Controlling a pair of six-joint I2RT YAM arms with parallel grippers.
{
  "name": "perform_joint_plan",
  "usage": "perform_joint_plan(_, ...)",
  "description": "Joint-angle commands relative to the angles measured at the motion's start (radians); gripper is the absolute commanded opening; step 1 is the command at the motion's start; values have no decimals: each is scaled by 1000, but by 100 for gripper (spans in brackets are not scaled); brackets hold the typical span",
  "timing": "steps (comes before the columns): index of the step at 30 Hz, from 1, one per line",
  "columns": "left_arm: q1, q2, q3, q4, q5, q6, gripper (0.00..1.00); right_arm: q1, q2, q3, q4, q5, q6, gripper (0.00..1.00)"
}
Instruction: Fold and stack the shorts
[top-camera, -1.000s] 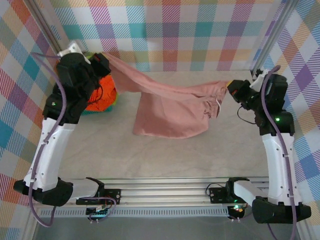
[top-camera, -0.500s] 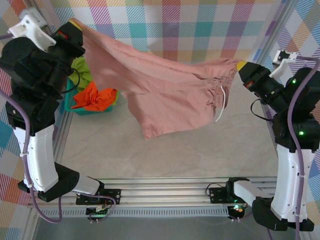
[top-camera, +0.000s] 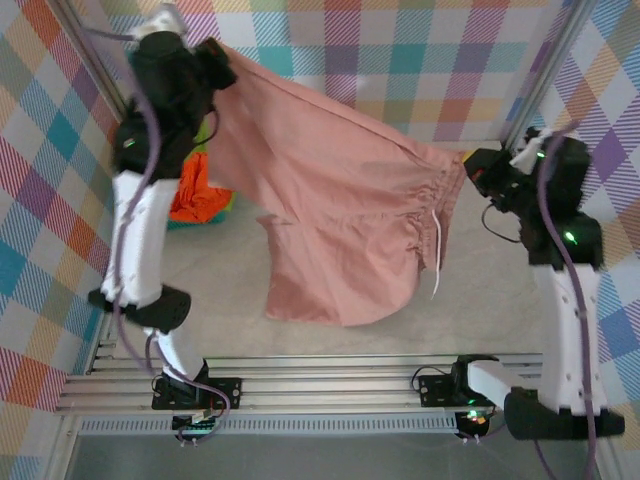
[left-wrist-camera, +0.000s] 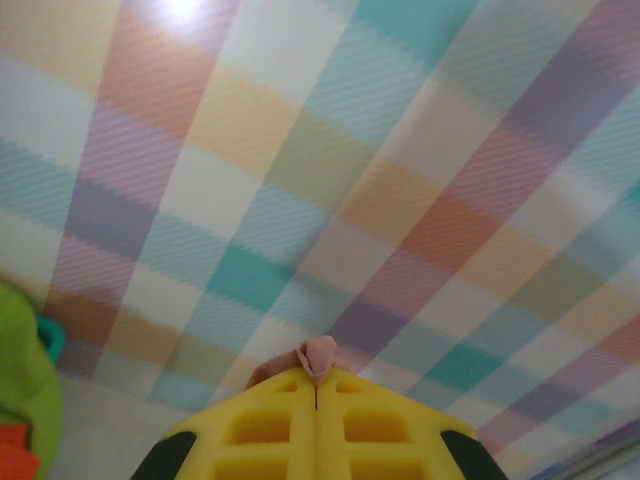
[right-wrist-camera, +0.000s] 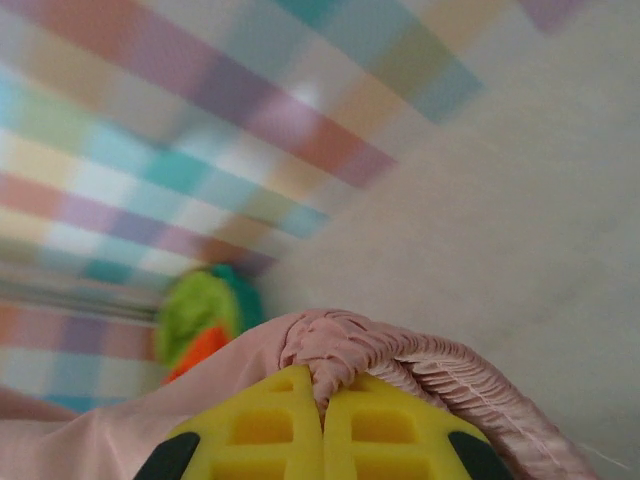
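My right gripper lowers the gathered waistband (right-wrist-camera: 330, 350) toward the table next, then releases the waistband while still above the table, since the shorts already hang spread.
The dusty pink shorts (top-camera: 335, 215) hang spread in the air between both arms, their lower legs drooping toward the table. My left gripper (top-camera: 212, 57) is high at the back left, shut on one corner; a pink nub of cloth (left-wrist-camera: 318, 356) pokes out between its yellow pads. My right gripper (top-camera: 470, 170) is at the right, shut on the gathered waistband (right-wrist-camera: 330, 350). The white drawstring (top-camera: 438, 255) dangles. The orange shorts (top-camera: 195, 195) and the lime green shorts (right-wrist-camera: 200, 310) lie bunched in the basket.
The teal mesh basket (top-camera: 228, 205) sits at the back left by the left arm. Plaid walls enclose the table on three sides. An aluminium rail (top-camera: 330, 385) runs along the near edge. Bare table (top-camera: 480, 310) lies under and right of the hanging cloth.
The left arm has swung inward and kept the corner high, while the right gripper rose slightly. The pink shorts have opened out wider and hang lower toward the near edge.
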Motion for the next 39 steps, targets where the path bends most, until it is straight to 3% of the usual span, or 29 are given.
perform_joint_plan(1, 16, 167, -7, 48, -6, 8, 0, 3, 74, -96, 63, 131, -28, 0)
perform_joint_plan(6, 16, 404, 47, 152, 35, -52, 0, 3, 271, -117, 212, 203, -26, 0)
perform_joint_plan(11, 19, 603, 172, 224, 37, -55, 3, -1, 548, 79, 192, 212, -19, 7)
perform_joint_plan(12, 24, 619, 177, 241, 36, -60, 8, -2, 593, 126, 191, 211, -17, 14)
perform_joint_plan(14, 34, 631, 177, 262, 58, -87, 38, -9, 694, 248, 158, 204, -21, 37)
perform_joint_plan(16, 39, 610, 179, 248, 101, -105, 57, -18, 796, 400, 85, 183, -40, 54)
perform_joint_plan(20, 29, 496, 167, 129, 163, -109, 87, -30, 883, 597, -22, 132, -108, 74)
perform_joint_plan(23, 14, 378, 96, -12, 220, -117, 95, -26, 810, 504, 44, 26, -130, 79)
perform_joint_plan(26, -12, 165, -245, -13, 295, -151, 97, 1, 721, 326, 136, -108, -149, 85)
perform_joint_plan(29, -51, -119, -821, 293, 359, -249, 100, 57, 694, 214, 196, -204, -198, 87)
perform_joint_plan(32, -92, -323, -1229, 498, 329, -347, 100, 133, 734, 201, 207, -290, -268, 89)
perform_joint_plan(39, -206, -483, -1658, 631, 285, -467, 100, 245, 916, 328, 183, -347, -299, 91)
